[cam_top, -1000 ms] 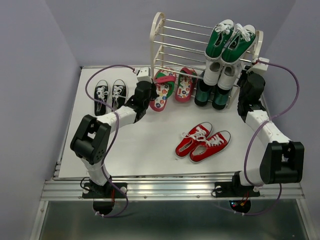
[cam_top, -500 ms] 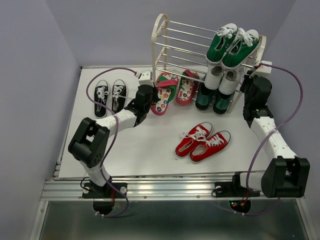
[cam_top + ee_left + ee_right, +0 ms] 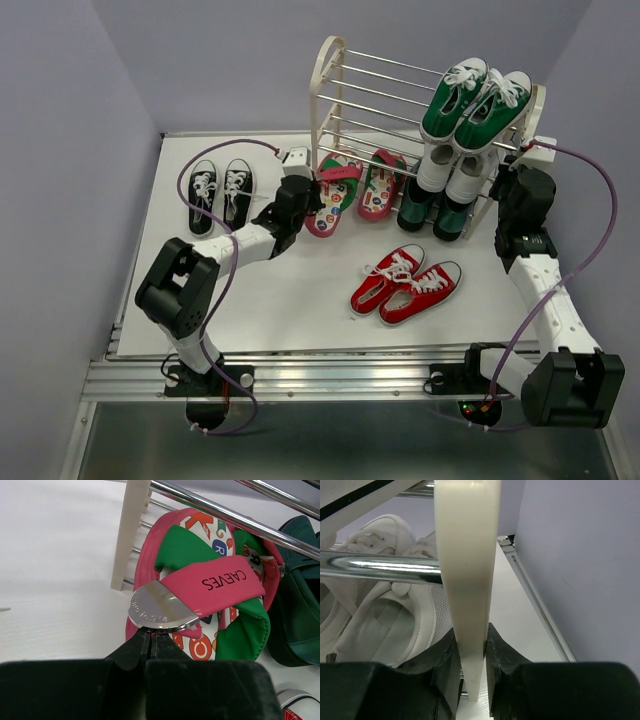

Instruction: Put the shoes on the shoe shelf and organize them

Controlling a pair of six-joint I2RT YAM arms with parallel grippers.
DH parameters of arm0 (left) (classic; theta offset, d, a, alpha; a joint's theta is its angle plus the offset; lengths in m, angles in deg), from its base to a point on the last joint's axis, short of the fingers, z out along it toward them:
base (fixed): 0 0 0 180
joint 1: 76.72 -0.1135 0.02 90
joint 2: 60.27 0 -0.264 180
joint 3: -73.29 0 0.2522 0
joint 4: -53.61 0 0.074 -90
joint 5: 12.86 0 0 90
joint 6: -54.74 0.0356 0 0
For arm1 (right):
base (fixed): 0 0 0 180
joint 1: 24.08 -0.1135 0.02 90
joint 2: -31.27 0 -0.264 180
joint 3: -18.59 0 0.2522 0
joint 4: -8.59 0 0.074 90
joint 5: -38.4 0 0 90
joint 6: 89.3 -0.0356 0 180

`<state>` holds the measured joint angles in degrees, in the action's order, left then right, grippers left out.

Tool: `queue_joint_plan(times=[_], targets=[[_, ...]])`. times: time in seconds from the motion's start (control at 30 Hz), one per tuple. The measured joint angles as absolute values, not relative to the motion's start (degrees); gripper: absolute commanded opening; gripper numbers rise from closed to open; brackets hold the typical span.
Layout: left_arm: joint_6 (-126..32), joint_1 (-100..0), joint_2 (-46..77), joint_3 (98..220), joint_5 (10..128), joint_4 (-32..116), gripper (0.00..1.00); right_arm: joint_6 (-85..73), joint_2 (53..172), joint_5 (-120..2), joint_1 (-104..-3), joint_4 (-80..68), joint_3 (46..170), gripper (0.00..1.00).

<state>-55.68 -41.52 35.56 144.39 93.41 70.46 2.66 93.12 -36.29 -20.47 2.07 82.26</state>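
Observation:
My left gripper holds this flip-flop, and its near end sticks out from the shelf [image 3: 390, 92]. My left gripper will next slide it outward and toward the other one, deeper onto the shelf's bottom level [image 3: 354, 168], and let go of it.
The shoe shelf [image 3: 390, 92] stands at the back with cream side frames and silver rods. My right gripper [image 3: 506, 188] is shut on its right side frame [image 3: 467, 555], which sits clamped between my fingers [image 3: 470, 647]. The flip-flops [image 3: 355, 190] lean at the shelf's bottom left. My left gripper [image 3: 312, 190] is shut at the left flip-flop [image 3: 200, 550], its tips [image 3: 151, 632] pinching a thin pink edge under the silver tag. Black-white sneakers [image 3: 220, 190] lie at the far left of the table. Red sneakers [image 3: 405, 285] lie in the middle.
Green-and-white sneakers [image 3: 475, 100] rest on the shelf's upper tier, with white sneakers and dark green shoes [image 3: 428, 208] below them. White uppers [image 3: 385, 620] show behind the rod. The lilac wall [image 3: 580, 555] is close on the right, and the table edge runs beside the shelf.
The shelf, with the shoes on it, has shifted to the right, the right gripper moving with it. The left gripper and the flip-flops have followed rightward.

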Motion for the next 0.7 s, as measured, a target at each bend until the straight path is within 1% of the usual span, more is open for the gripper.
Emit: queue_joint_plan(times=[0.17,0.47,0.7], targets=[[-55.7,-41.4,35.9,144.9,93.7,70.2,0.0,2.7,93.2,-36.4,-20.4,2.1,82.3,0.01],[-55.2,-41.5,43.0,154.0,95.8,70.0,0.0,2.9,93.5,-36.4,-20.3,2.5,82.3,0.01],[-54.9,-41.4,47.0,157.6,96.0,69.9,0.0,2.8,93.6,-36.7,-20.3,2.5,82.4,0.01]])
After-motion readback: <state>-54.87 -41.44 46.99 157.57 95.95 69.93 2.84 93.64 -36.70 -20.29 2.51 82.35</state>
